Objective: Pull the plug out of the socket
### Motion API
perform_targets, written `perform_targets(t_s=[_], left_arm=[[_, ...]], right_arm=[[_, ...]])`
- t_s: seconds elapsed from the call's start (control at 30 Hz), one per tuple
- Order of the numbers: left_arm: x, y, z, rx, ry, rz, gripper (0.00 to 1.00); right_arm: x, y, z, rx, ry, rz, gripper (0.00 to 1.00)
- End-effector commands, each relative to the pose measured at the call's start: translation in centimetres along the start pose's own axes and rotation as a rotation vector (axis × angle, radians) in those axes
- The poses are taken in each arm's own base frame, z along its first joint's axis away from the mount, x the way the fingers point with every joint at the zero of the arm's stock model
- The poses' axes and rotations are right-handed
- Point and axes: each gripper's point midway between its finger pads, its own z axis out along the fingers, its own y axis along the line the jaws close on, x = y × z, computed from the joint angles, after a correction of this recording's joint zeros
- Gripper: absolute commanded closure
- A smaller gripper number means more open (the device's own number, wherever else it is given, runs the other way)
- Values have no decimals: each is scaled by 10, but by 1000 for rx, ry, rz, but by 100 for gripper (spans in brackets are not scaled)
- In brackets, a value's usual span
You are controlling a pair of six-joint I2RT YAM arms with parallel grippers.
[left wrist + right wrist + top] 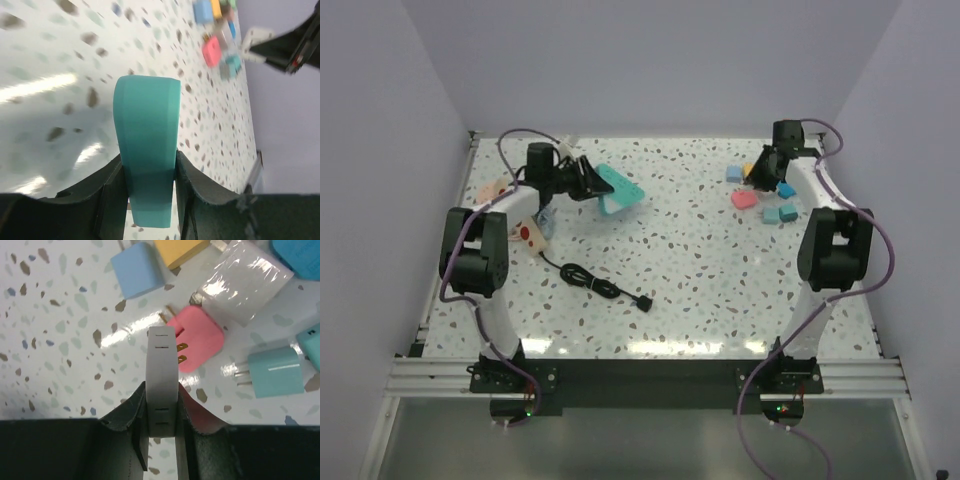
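My right gripper is above the gap between the pink and blue plugs, so next it should go down there and let go of the grey-white flat piece among the loose plugs.
The socket [528,233], a pale wooden strip with a red round face, lies at the left, mostly hidden under my left arm. Its thin black cable [590,281] curls toward the middle of the table. My left gripper [592,181] is off the strip and shut on a teal oblong piece [622,190], held above the table; the left wrist view shows the teal piece [147,125] clamped between the fingers of that gripper [149,195]. My right gripper [761,172], seen again in its wrist view [162,410], is shut on a grey-white flat piece with pairs of slots [162,370], above a pink plug [200,342].
Loose plugs lie at the far right: a blue one [136,270], a yellow one [180,250], a teal one [276,372] and a clear-wrapped white one [245,280]. In the top view they cluster around one spot [765,200]. Walls close in the table on three sides.
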Motion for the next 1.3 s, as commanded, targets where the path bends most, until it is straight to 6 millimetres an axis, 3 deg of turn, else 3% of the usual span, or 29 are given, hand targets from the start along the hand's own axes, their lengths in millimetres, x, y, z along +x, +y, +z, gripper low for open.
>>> perform_targets(t_s=[0.0,0.03,0.2,0.3,0.33,0.37,0.4,0.43,0.5,0.53,0.63,0.67,0.7,0.73,0.8,0.83,0.87,0.93,1.03,1.2,1.23,1.27], left_arm=[[-81,20,-47,-147,-246,-15,100],[-91,41,-63,-194,-280,-55,100],[-115,98,-99,-328,-374,-125,100],[-113,130,-113,-399,-382,-190,100],[-114,136,-118,-408,-394,-200,92],[-115,141,-123,-424,-405,-205,79],[-114,141,-124,-428,-406,-205,68],[-117,141,-129,-436,-423,-198,50],[-118,139,-132,-445,-431,-188,34],[-122,133,-135,-439,-443,-175,16],[-125,122,-139,-422,-453,-163,0],[-129,112,-143,-409,-462,-145,0],[-130,108,-145,-402,-466,-138,0],[-129,102,-146,-396,-467,-130,0],[-128,85,-151,-369,-468,-100,0],[-126,79,-154,-360,-469,-90,0],[-127,63,-159,-330,-475,-63,0],[-114,54,-159,-317,-457,-48,0],[-106,24,-168,-288,-468,25,0],[-90,-12,-169,-230,-467,129,0],[-88,-28,-170,-207,-475,164,0],[-81,-30,-168,-202,-470,167,0]], right_arm=[[-31,2,23,-6,-40,118,100],[-27,-6,39,10,-12,147,100],[-40,-12,60,32,-34,176,100],[-42,-18,75,27,-30,214,83],[-41,-17,78,-6,-11,225,75],[-44,-15,79,-26,-15,231,57],[-46,-14,77,-35,-20,231,45],[-51,-11,74,-47,-37,230,27],[-59,-8,58,-66,-68,231,8],[-64,-4,52,-93,-83,228,2],[-74,5,17,-141,-124,202,2],[-67,6,9,-160,-119,195,2],[-74,15,-19,-207,-165,175,2],[-74,20,-33,-240,-186,159,2],[-58,19,-46,-272,-181,140,2],[-59,25,-72,-312,-213,119,2],[-45,21,-73,-312,-190,97,2],[-30,29,-102,-376,-174,47,2],[8,23,-118,-402,-101,0,2],[52,11,-168,-428,-114,-65,2],[60,9,-175,-431,-113,-73,2],[69,6,-189,-447,-142,-86,2]])
